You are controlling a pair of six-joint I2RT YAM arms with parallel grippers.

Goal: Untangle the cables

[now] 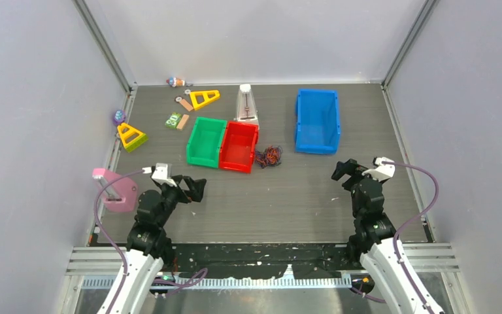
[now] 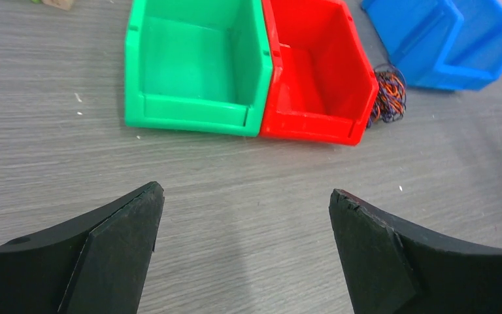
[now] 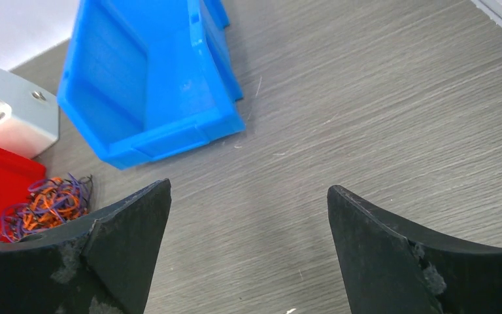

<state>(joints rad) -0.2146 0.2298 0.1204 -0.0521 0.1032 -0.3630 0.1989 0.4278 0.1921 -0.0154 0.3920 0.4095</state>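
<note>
I will swing my right gripper past the near end of the blue bin and lower it onto the clump (image 1: 269,156) of cables by the red bin (image 1: 239,145).
The cables (image 1: 269,156) are a small tangled clump of orange, purple and black strands on the table, just right of the red bin (image 1: 239,145). The left wrist view shows the cables (image 2: 388,93) between the red bin (image 2: 314,78) and the blue bin (image 2: 444,39); the right wrist view shows the cables (image 3: 49,201) at its left edge. My left gripper (image 1: 196,190) is open over bare table, well short of the clump. My right gripper (image 1: 345,171) is open too, to the right of the clump, with nothing between its fingers.
A green bin (image 1: 206,140) touches the red bin. A blue bin (image 1: 317,120) stands at the back right. A metronome (image 1: 246,104), yellow triangles (image 1: 131,136), small toys and blocks lie at the back left. A pink object (image 1: 116,191) sits beside the left arm.
</note>
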